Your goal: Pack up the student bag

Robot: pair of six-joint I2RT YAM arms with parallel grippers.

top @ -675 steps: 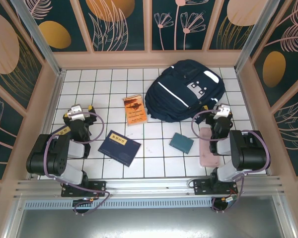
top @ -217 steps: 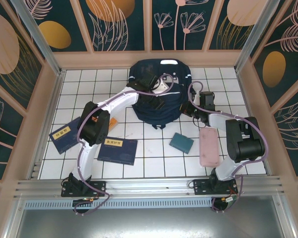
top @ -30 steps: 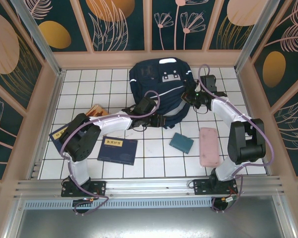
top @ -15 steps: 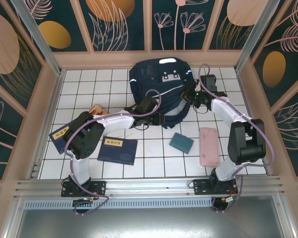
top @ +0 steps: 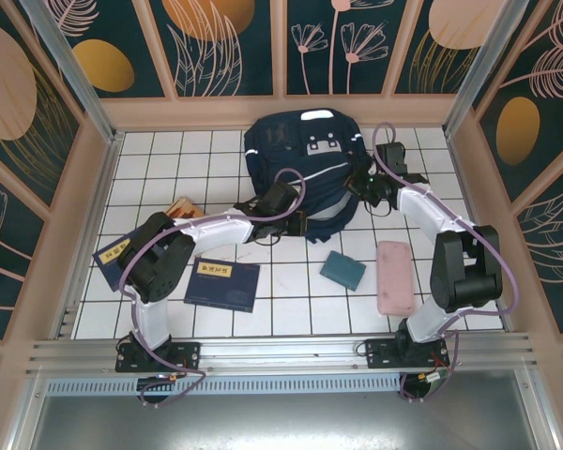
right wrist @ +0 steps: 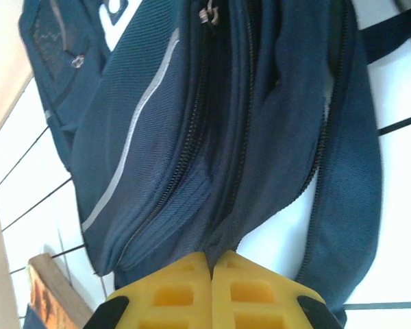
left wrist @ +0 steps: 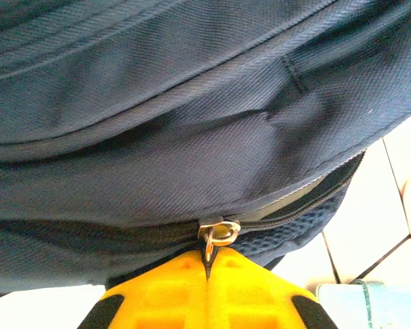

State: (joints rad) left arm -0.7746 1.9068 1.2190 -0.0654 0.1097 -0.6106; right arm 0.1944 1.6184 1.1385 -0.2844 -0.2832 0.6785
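The zip is only partly open, so my left gripper will next pull the metal zipper pull outward along it to the bag's side by the orange book and release.
The student bag [top: 298, 167], dark navy with thin white stripes and white-grey patches, lies at the back middle of the tiled floor. My left gripper [top: 297, 226] is at the bag's near edge. In the left wrist view its yellow fingers [left wrist: 164, 291] are shut on the metal zipper pull [left wrist: 218, 232], with the zip partly parted to the right. My right gripper [top: 357, 184] is at the bag's right side. In the right wrist view it [right wrist: 211, 259] is shut on a fold of bag fabric [right wrist: 260, 137] between two zip lines.
In front of the bag lie a teal case [top: 342, 270], a pink case [top: 395, 277] and a navy book with a yellow label [top: 223, 283]. A second navy book [top: 115, 253] and an orange book [top: 182, 207] lie at the left. Wooden walls enclose the floor.
Over the last second both grippers have kept their hold on the bag; the right wrist has shifted slightly. Much earlier the bag lay further right and both arms were folded back.
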